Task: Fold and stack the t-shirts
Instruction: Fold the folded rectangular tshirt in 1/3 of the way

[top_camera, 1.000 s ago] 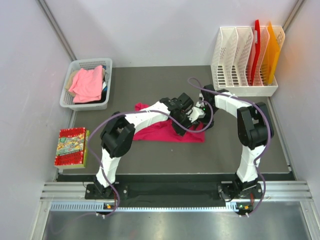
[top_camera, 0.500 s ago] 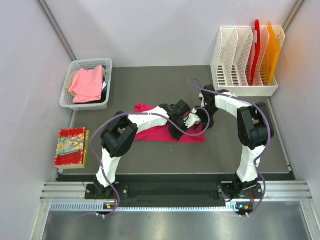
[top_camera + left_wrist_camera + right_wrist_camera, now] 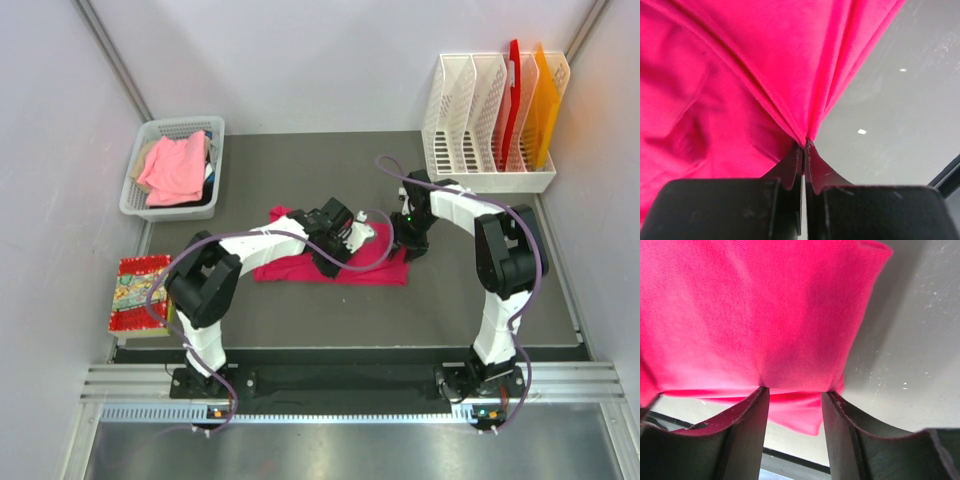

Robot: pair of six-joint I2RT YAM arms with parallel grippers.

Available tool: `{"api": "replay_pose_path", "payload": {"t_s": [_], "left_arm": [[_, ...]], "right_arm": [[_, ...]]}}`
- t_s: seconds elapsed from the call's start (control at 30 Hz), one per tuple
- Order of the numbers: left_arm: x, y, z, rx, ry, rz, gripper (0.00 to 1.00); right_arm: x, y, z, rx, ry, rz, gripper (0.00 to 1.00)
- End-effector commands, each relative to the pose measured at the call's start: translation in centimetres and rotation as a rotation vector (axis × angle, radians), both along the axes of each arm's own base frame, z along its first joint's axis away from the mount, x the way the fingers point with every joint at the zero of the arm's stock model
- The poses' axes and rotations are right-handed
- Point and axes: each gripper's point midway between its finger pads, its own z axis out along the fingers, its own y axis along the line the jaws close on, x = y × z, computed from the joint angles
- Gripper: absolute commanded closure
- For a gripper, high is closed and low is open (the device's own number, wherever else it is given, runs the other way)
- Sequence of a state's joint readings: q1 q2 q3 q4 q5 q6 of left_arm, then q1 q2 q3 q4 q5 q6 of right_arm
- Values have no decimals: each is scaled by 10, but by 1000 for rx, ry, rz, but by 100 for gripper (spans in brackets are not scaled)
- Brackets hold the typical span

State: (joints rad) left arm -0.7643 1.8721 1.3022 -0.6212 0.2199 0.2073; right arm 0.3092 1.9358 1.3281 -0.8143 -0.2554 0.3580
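Note:
I will next turn my right gripper slightly in place and close it on the magenta-pink t-shirt's end edge, because that cloth is already between its open fingers.
The magenta-pink t-shirt lies bunched on the dark mat in the middle. My left gripper sits over its middle and is shut on a pinched fold of it; the cloth fans out from the tips. My right gripper is at the shirt's right end. Its jaws stand apart in the right wrist view, with the shirt's edge across the tips and not clamped. The salmon-pink t-shirt lies in the white basket at the back left.
A white file rack with a red and an orange folder stands at the back right. A colourful book lies at the left edge of the mat. Grey walls close in left and right.
My left gripper has moved left with the fold of magenta cloth, and the shirt has shifted left with it. My right gripper has stayed at the shirt's right end.

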Motion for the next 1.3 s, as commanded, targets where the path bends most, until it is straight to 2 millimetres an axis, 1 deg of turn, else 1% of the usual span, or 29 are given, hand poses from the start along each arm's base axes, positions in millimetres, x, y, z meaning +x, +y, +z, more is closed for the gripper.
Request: {"api": "replay_pose_path", "payload": {"t_s": [0.0, 0.1, 0.23, 0.33, 0.37, 0.47, 0.5, 0.53, 0.6, 0.63, 0.67, 0.7, 0.73, 0.77, 0.8, 0.87, 0.9, 0.97, 1.0, 1.07, 1.1, 1.17, 1.2, 1.27], "left_arm": [[1, 19, 20, -26, -39, 33, 100], [-4, 24, 21, -21, -29, 25, 100], [-12, 22, 25, -35, 5, 14, 99], [-15, 20, 35, -54, 16, 4, 95], [-18, 21, 37, -48, 24, -4, 94], [-14, 21, 50, -52, -5, -22, 90], [-14, 22, 53, -47, -9, -26, 85], [-13, 25, 55, -37, -19, -30, 75], [-10, 33, 58, -9, -48, -38, 61], [-9, 37, 59, -1, -58, -35, 52], [-7, 40, 63, -2, -75, -34, 36], [-2, 49, 63, 12, -91, -11, 32], [1, 54, 68, 10, -105, -1, 29], [4, 58, 70, 12, -114, 7, 16], [9, 66, 70, 17, -122, 31, 12], [17, 73, 76, 14, -140, 48, 11], [24, 77, 80, 13, -153, 67, 11], [30, 80, 87, 7, -168, 81, 11], [36, 80, 94, -3, -182, 92, 11], [42, 81, 100, 2, -199, 103, 11], [47, 82, 107, -5, -214, 112, 13], [51, 84, 112, -14, -219, 121, 14], [55, 91, 115, -17, -216, 140, 15], [57, 97, 118, -29, -200, 151, 19]], "right_arm": [[-2, -10, -7, -36, -5, 8, 54], [-2, -10, -7, -36, -1, 8, 53], [-2, -10, -2, -35, -3, 13, 53], [0, -10, 4, -35, -13, 20, 52], [1, -10, 6, -34, -16, 23, 52], [3, -8, 13, -26, -24, 26, 50], [4, -8, 15, -22, -26, 25, 50], [5, -8, 20, -22, -31, 31, 47], [5, -8, 28, -20, -41, 38, 45], [6, -8, 35, -22, -45, 47, 43], [7, -9, 45, -23, -65, 50, 43], [8, -11, 52, -26, -78, 50, 42], [8, -12, 61, -30, -91, 50, 41], [10, -13, 71, -28, -112, 47, 41], [11, -14, 76, -26, -123, 42, 40], [12, -15, 84, -22, -141, 37, 40], [13, -18, 85, -25, -142, 31, 39], [14, -23, 78, -29, -142, 22, 39], [17, -28, 73, -28, -135, 6, 39], [21, -31, 60, -14, -131, -4, 40], [24, -34, 56, -6, -130, -16, 41], [29, -31, 43, 22, -125, -22, 41], [30, -30, 39, 30, -123, -23, 42], [33, -27, 29, 50, -112, -27, 42]]}}
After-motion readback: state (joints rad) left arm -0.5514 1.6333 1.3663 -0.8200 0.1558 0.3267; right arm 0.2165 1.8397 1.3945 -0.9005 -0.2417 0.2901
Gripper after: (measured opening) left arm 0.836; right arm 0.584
